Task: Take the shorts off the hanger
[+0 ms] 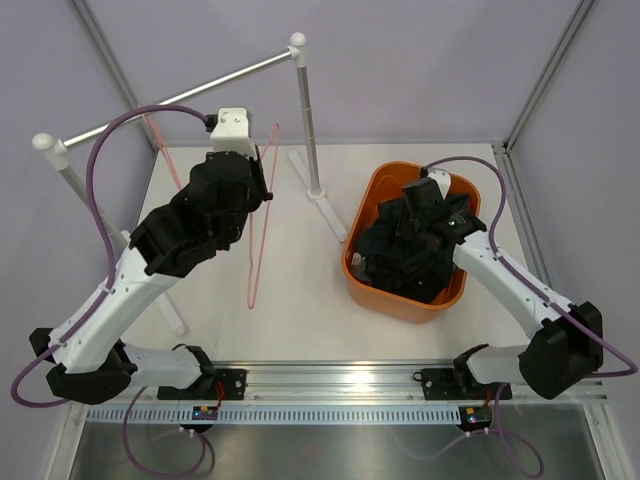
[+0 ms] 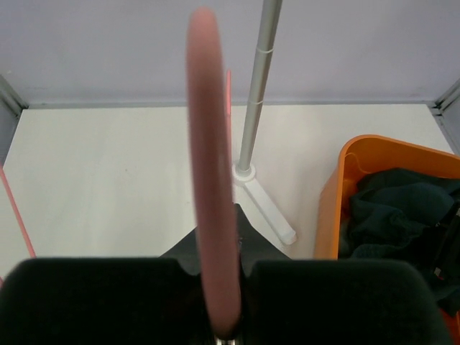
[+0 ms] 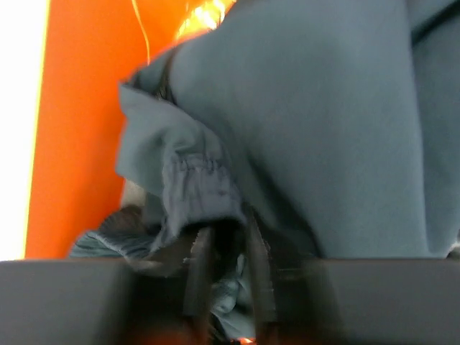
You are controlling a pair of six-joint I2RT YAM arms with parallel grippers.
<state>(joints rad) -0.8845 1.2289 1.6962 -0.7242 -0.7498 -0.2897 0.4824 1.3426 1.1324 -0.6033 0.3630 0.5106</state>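
The grey bar runs outward of the robot's left gripper, so that gripper next needs to move outward, hook the hanger [image 1: 252,285] over the grey bar's middle [image 1: 203,88] and release it.
The pink hanger [image 1: 252,285] hangs bare above the table, and its bar [image 2: 210,180] runs up between the pads of my left gripper [image 2: 223,287], which is shut on it. In the top view my left gripper [image 1: 258,192] holds the hanger's upper part, in front of the rack. The shorts [image 1: 400,265] lie as a dark heap inside the orange bin [image 1: 372,190]. My right gripper [image 1: 420,215] is down in that bin. In the right wrist view its fingers stand slightly apart, open [image 3: 226,237], with folds of the blue-grey shorts [image 3: 323,129] draped over and between them.
A clothes rack has a grey rail [image 1: 180,97] across the back left, and its right post [image 1: 308,120] stands on a white foot [image 1: 322,205] between hanger and bin. The left wrist view shows that post [image 2: 255,108] and the bin's rim [image 2: 338,194].
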